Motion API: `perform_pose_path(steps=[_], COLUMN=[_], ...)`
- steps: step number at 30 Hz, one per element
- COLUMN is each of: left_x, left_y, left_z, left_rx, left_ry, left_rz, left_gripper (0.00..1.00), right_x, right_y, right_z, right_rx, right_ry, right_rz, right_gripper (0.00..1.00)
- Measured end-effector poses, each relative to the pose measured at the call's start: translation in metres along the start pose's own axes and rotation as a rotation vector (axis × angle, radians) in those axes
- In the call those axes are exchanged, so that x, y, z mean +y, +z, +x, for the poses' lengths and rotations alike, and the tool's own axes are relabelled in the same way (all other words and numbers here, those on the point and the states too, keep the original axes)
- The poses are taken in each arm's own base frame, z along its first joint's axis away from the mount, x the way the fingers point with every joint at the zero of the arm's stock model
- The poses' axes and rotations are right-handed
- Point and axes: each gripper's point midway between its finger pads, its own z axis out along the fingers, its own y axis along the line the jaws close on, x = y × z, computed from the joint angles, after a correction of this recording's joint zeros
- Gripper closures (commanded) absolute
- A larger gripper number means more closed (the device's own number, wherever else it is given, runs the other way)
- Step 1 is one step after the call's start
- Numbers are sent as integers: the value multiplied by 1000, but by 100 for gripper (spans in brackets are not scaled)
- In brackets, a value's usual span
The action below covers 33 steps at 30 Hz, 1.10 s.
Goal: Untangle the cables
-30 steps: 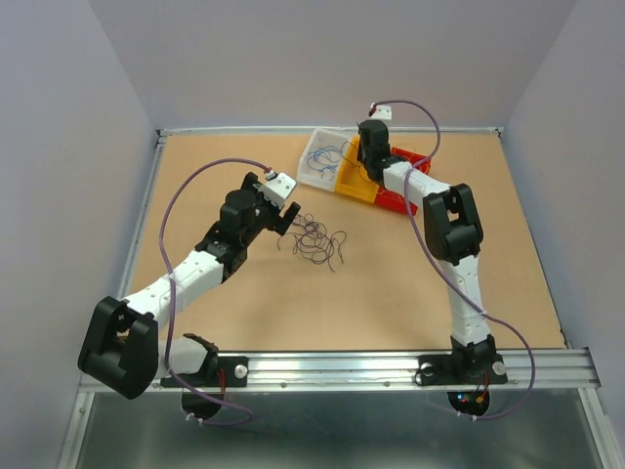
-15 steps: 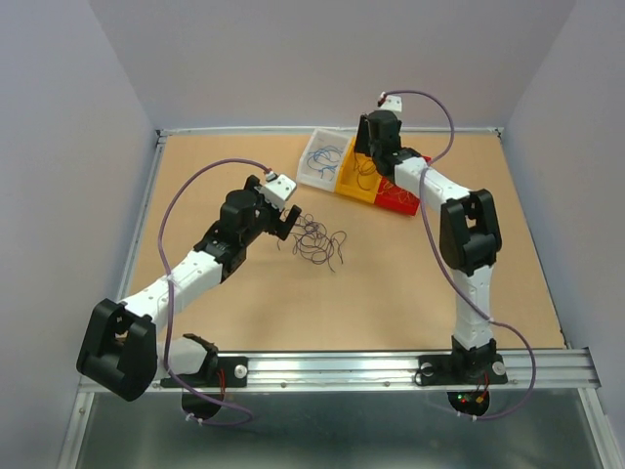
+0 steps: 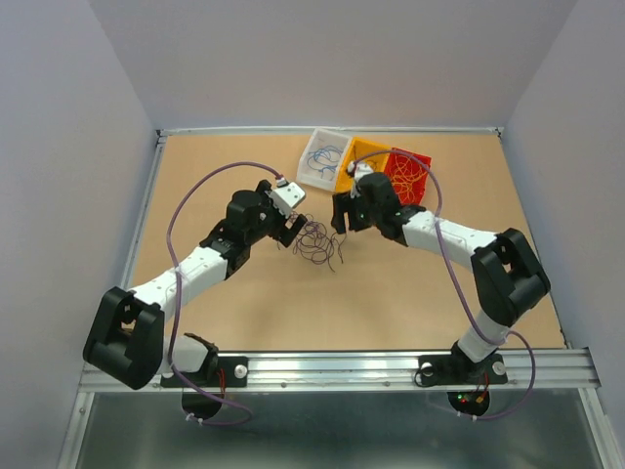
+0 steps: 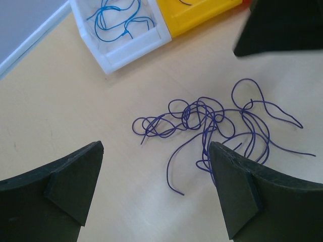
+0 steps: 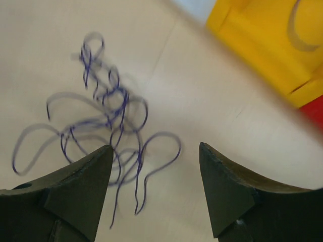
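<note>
The robot's right gripper needs to go down and back toward the robot's base next, onto the loose cable end [image 3: 342, 260] [image 5: 138, 210] below the cable loop, because that cable end sticks out clear of the crossings.
A loose tangle of thin dark purple cables [image 3: 318, 243] lies on the wooden table, mid-way between the two arms. My left gripper [image 3: 292, 229] hovers at the tangle's left edge, open and empty. In the left wrist view the cables [image 4: 212, 123] lie just ahead of that gripper [image 4: 156, 189], some strands by its right finger [image 4: 237, 191]. My right gripper [image 3: 338, 213] is open just above and right of the tangle. In the blurred right wrist view the cables [image 5: 103, 126] spread ahead and left of the gripper [image 5: 155, 186], nothing between its fingers.
Three small bins stand side by side at the back: a white one [image 3: 322, 159] with blue wires, a yellow one [image 3: 357, 162] and a red one [image 3: 408, 172] with yellow-orange wires. The white bin [image 4: 121, 35] and yellow bin [image 4: 202, 12] lie just past the tangle.
The right arm swung from above the bins forward and left to the tangle, and its jaws opened. The left gripper edged slightly closer to the tangle, staying open.
</note>
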Motion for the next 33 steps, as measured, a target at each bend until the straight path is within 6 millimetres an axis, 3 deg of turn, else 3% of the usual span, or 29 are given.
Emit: perform_pose_path(steps=[3,6,13,19,20,22,23,26,30,33], left_x=[-3,-4,0,0,0,1,1,2,1,-2], left_y=[6,8,8,8,7,6,5,2,1,1], left_z=[12,17,17,16,16,12,10,5,1,1], left_rx=[32,49,51,50,48,38,32,17,4,2], left_ry=[10,17,19,16,16,17,18,20,21,18], left_rz=[16,18,-1,-5,-5,-5,-7,-9,-1,11], left_gripper=[1,1,1,1,1,1,1,1,1,1], right_x=[17,31,28,25,25,26,26,25,18,17], right_y=[0,-4,-2,5,6,6,6,4,-16,-33], right_z=[72,98,105,118,119,120,120,121,126,107], right_rx=[160,215,209,240,242,246,244,236,229,160], right_ry=[-44,-71,-54,-57,-57,-61,-62,-69,-65,-54], right_rz=[-31,-57,-36,-32,-33,-38,-39,-42,-19,-5], right_gripper=[28,33,46,65,70,94,99,99,99,99])
